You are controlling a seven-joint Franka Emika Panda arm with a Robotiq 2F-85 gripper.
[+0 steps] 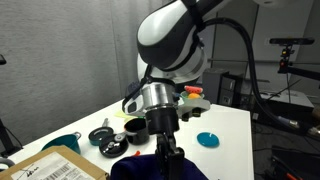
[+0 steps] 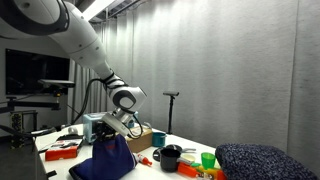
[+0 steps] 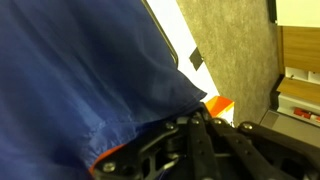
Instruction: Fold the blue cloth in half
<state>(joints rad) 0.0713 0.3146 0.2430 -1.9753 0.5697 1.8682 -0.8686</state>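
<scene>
My gripper lowers the cloth's pinched edge slightly next and releases it over the cloth's lower part (image 2: 98, 166), since that part spreads on the tabletop below my gripper.
The blue cloth (image 2: 108, 160) is lifted off the white table and hangs in a peaked drape under my gripper (image 2: 118, 128). In an exterior view its top bunches just below the gripper (image 1: 163, 135) as dark blue folds (image 1: 150, 165). In the wrist view the royal-blue fabric (image 3: 70, 80) fills most of the picture and runs into the closed black fingers (image 3: 190, 125). My gripper is shut on the cloth's edge and holds it up.
On the table lie a small cyan dish (image 1: 208, 139), black round parts (image 1: 108, 138), a teal cup (image 1: 62, 143) and a cardboard box (image 1: 55, 165). A black mug (image 2: 170, 157), green cup (image 2: 208, 160), red items (image 2: 62, 150) and a navy speckled heap (image 2: 265, 160) also stand there.
</scene>
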